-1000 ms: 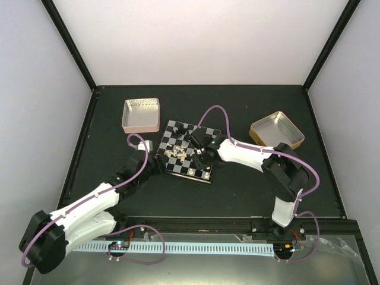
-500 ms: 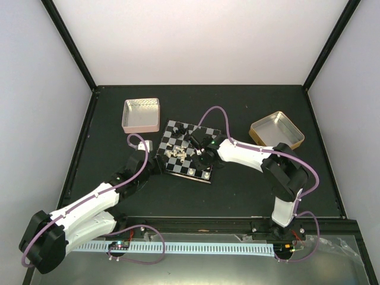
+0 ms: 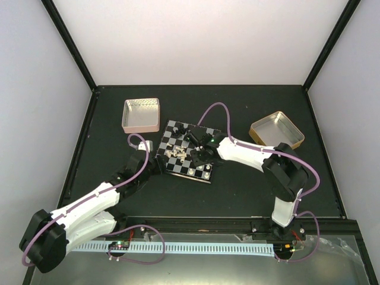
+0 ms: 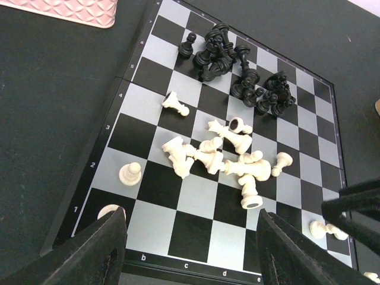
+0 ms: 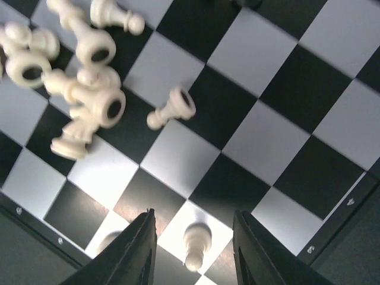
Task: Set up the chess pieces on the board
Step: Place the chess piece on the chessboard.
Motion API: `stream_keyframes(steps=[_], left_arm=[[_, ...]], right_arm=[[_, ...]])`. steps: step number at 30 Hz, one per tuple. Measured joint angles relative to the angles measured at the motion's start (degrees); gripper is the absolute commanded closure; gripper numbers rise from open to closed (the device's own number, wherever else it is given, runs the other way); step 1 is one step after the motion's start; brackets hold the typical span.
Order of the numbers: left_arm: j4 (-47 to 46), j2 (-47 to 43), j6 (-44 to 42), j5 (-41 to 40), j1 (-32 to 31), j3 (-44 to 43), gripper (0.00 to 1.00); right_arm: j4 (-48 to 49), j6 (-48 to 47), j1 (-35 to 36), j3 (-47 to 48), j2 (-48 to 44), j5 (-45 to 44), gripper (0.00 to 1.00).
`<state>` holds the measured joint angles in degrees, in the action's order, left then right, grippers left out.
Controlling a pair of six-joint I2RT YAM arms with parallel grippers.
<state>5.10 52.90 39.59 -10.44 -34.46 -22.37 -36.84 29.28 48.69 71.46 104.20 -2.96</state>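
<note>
The pawn between my right gripper's fingers already stands. My right gripper moves outward and down onto the toppled pawn next, as it lies outward and below.
The board (image 3: 165, 155) lies mid-table, with a heap of cream-white chess pieces (image 4: 219, 157) toppled in its middle and black ones (image 4: 237, 71) bunched toward its far side. My left gripper (image 4: 191, 243) hovers open over the board's near edge, holding nothing. Two white pawns (image 4: 130, 173) stand upright near its left finger. My right gripper (image 5: 195, 237) is open above the board's near right corner. A white pawn (image 5: 196, 246) stands upright between its fingers, clear of both. Another pawn (image 5: 172, 108) lies on its side ahead of it.
A pink tin (image 3: 141, 114) sits beyond the board to the left, and a gold tin (image 3: 276, 130) at the right. The right arm (image 3: 249, 153) reaches over the board's right side. Dark table surrounds the board.
My right gripper has opened and let go of the white pawn, which now stands on the board. The left arm has not moved.
</note>
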Motion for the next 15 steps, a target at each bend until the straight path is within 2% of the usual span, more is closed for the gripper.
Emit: stream_keyframes(steps=[7, 15], left_arm=[[0.02, -0.02, 0.00, 0.00, 0.00, 0.00, 0.39], [0.02, -0.02, -0.02, 0.00, 0.00, 0.00, 0.39]], right_arm=[[2.78, 3.85, -0.11, 2.62, 0.61, -4.13, 0.61], [3.78, 4.22, -0.22, 10.03, 8.44, -6.45, 0.61]])
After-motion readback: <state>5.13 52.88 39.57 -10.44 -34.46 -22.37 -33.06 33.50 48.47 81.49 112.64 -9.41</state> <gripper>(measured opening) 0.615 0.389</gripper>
